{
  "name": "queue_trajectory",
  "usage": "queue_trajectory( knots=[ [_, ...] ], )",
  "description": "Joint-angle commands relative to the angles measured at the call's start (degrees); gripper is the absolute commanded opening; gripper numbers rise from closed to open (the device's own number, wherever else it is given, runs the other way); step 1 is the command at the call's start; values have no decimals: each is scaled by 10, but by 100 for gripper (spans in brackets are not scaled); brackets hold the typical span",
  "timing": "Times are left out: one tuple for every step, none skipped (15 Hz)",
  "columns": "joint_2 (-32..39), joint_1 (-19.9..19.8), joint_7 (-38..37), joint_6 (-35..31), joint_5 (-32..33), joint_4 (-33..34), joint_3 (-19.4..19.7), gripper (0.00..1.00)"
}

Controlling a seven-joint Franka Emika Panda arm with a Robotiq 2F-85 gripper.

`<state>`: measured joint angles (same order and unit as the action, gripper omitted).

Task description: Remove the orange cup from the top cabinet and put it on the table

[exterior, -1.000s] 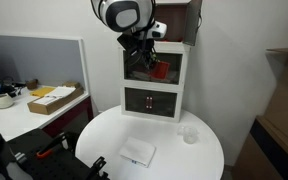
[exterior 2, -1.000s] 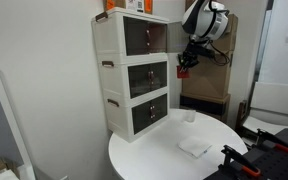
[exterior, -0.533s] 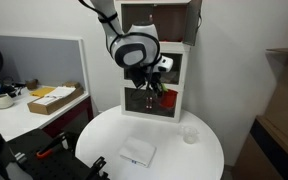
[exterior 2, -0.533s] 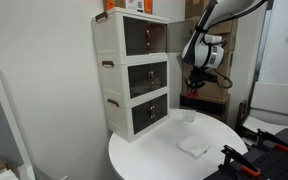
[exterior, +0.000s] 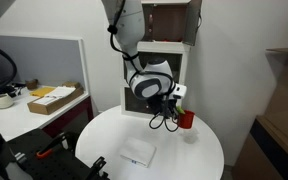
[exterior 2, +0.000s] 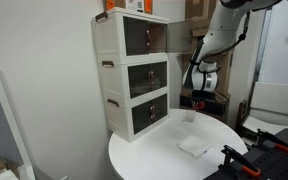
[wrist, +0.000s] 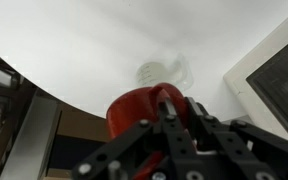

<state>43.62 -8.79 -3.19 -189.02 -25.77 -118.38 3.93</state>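
Observation:
The red cup is still hanging in the air, so the robot's gripper should next go down and away from the cabinet [exterior: 170,18] to the bare tabletop past the clear cup.
My gripper [exterior: 177,112] is shut on the orange cup [exterior: 187,119], holding it by its rim just above the round white table [exterior: 114,130], in front of the cabinet's lowest tier. In the wrist view the red-orange cup [wrist: 132,112] sits between the black fingers [wrist: 174,125], with the table [wrist: 74,50] below. In an exterior view the gripper [exterior 2: 196,97] hangs low over the table's far side [exterior 2: 154,155]. The top cabinet [exterior: 170,18] stands open with a dark brown inside; it also shows in an exterior view [exterior 2: 144,37].
A small clear cup [wrist: 164,72] stands on the table close beyond the orange cup, also visible in an exterior view [exterior 2: 190,117]. A white folded cloth [exterior: 137,152] lies near the table's front. A desk with a cardboard box [exterior: 52,98] stands to the side.
The arm has come down from the cabinet's upper level to just above the table, carrying the orange cup with it.

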Motion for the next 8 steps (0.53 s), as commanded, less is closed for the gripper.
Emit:
queue_trajectory(
  knots=[
    [87,-10,-56,-9,43,102,15,4],
    [103,-12,-66,-6,47,119,17,4],
    [117,-16,-75,-5,48,131,15,4],
    [127,-17,-82,-4,48,139,17,4],
    [137,-17,-89,-3,45,145,19,4],
    [143,-18,-97,-3,41,146,20,4],
    [147,-18,-103,-6,39,144,21,4],
    [150,-18,-110,-11,37,138,22,4]
  ],
)
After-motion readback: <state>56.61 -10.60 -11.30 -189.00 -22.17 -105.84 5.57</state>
